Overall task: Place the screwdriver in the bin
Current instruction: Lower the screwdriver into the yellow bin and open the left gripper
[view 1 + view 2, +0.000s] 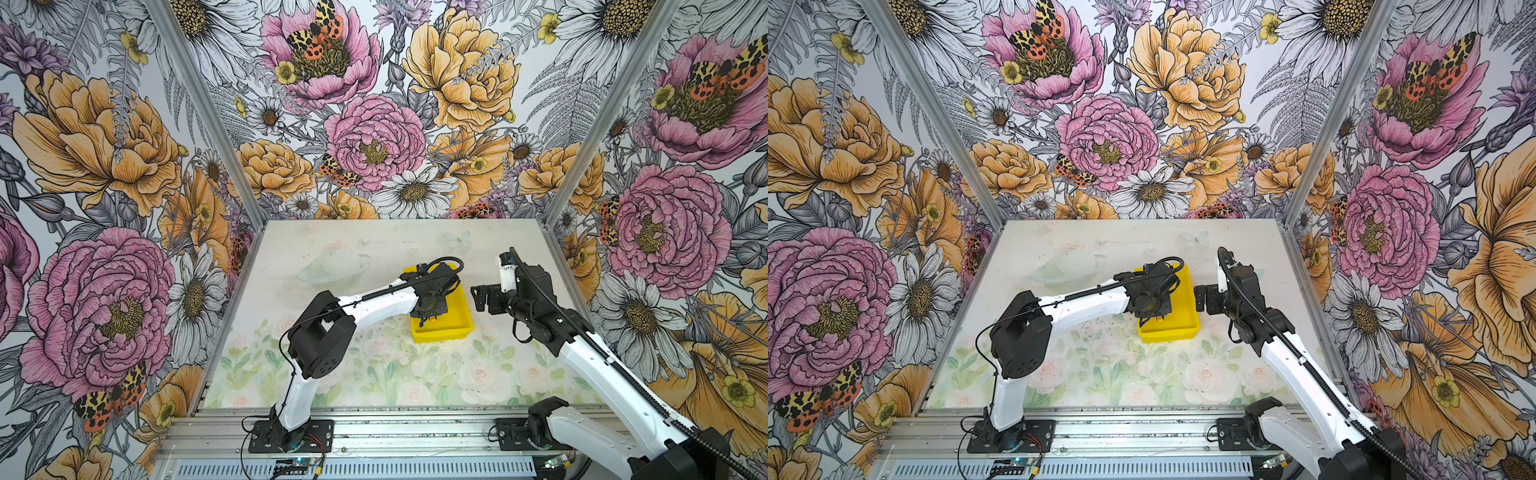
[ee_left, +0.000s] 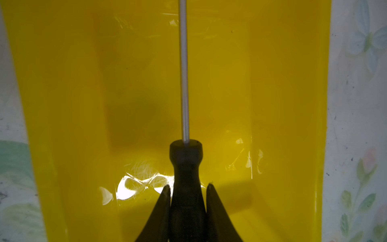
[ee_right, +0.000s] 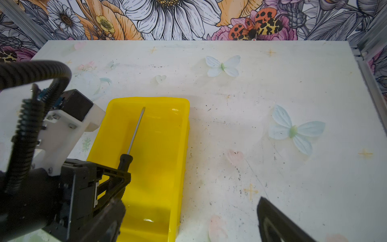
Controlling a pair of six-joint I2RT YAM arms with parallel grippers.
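Observation:
My left gripper will next go down deeper into the yellow bin point(image 1: 459, 322) and let go of the screwdriver's black handle there, because the bottom of the bin is right below this gripper.
The yellow bin point(image 1: 459, 322) point(image 1: 1185, 320) sits right of the table's middle. My left gripper point(image 1: 428, 318) point(image 1: 1154, 318) hangs over it, shut on the black handle of the screwdriver point(image 2: 186, 159). The grey shaft point(image 3: 135, 132) points along the bin point(image 3: 163, 146) toward its far wall. In both top views only the orange end cap point(image 1: 433, 319) point(image 1: 1160, 319) shows under the wrist. I cannot tell whether the screwdriver touches the bin floor point(image 2: 282, 104). My right gripper point(image 1: 478, 297) point(image 1: 1200, 297) point(image 3: 188, 200) stands open just right of the bin, holding nothing.
The table point(image 1: 374, 374) carries a faded floral and butterfly print. Floral walls and aluminium posts point(image 1: 552, 216) close it in on three sides. Both arm bases stand on the metal rail point(image 1: 415, 432) along the front edge.

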